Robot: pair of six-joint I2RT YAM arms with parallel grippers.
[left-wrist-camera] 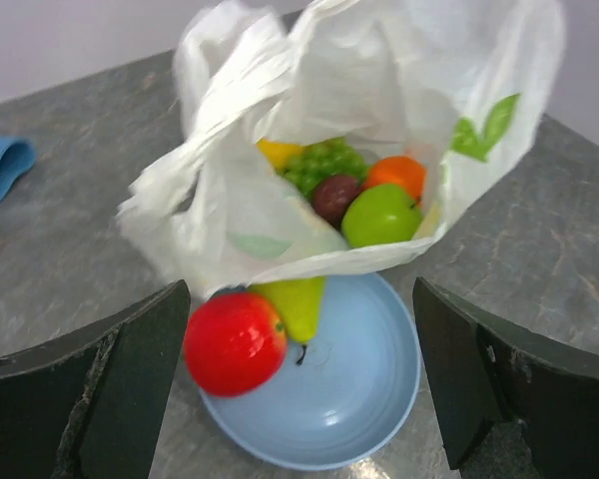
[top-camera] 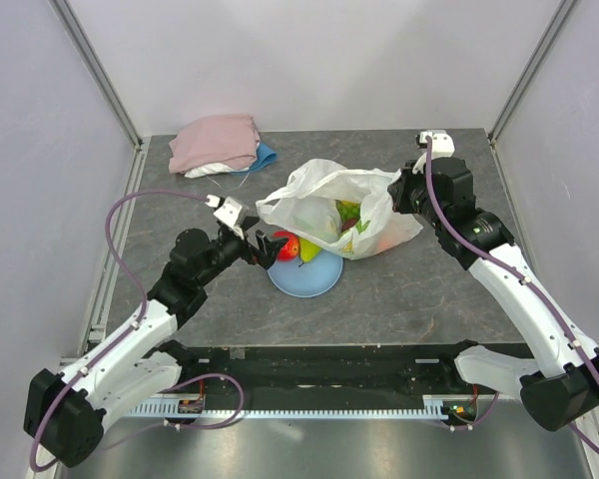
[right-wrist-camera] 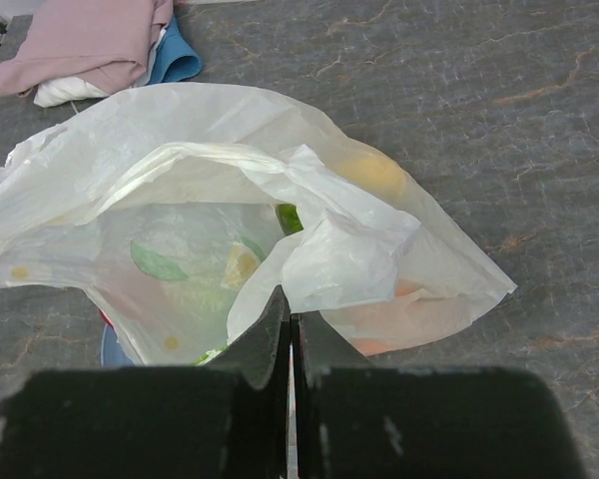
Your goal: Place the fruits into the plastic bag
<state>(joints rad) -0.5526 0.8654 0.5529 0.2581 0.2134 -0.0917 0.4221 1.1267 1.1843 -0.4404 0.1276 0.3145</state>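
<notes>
I will lower my left gripper next, tilting it downward, to the red apple at the plate's rim [top-camera: 288, 246] [left-wrist-camera: 235, 344].
The white plastic bag [top-camera: 331, 205] lies open in the middle of the table, its mouth toward the light-blue plate [top-camera: 314, 279]. Inside it in the left wrist view are a green apple [left-wrist-camera: 381, 215], an orange [left-wrist-camera: 397, 173], green grapes [left-wrist-camera: 322, 163], a small dark fruit [left-wrist-camera: 334, 197] and a yellow mango [left-wrist-camera: 279, 152]. A red apple [left-wrist-camera: 235, 342] and a yellow-green pear [left-wrist-camera: 295, 302] lie on the plate [left-wrist-camera: 364, 389] at the bag's mouth. My left gripper [left-wrist-camera: 299, 389] is open and empty, just before the plate. My right gripper [right-wrist-camera: 291, 324] is shut on the bag's edge [right-wrist-camera: 349, 261].
A folded pink cloth [top-camera: 215, 141] over a blue cloth [top-camera: 267, 156] lies at the back left. Grey walls enclose the table on three sides. The bag covers the plate's far rim.
</notes>
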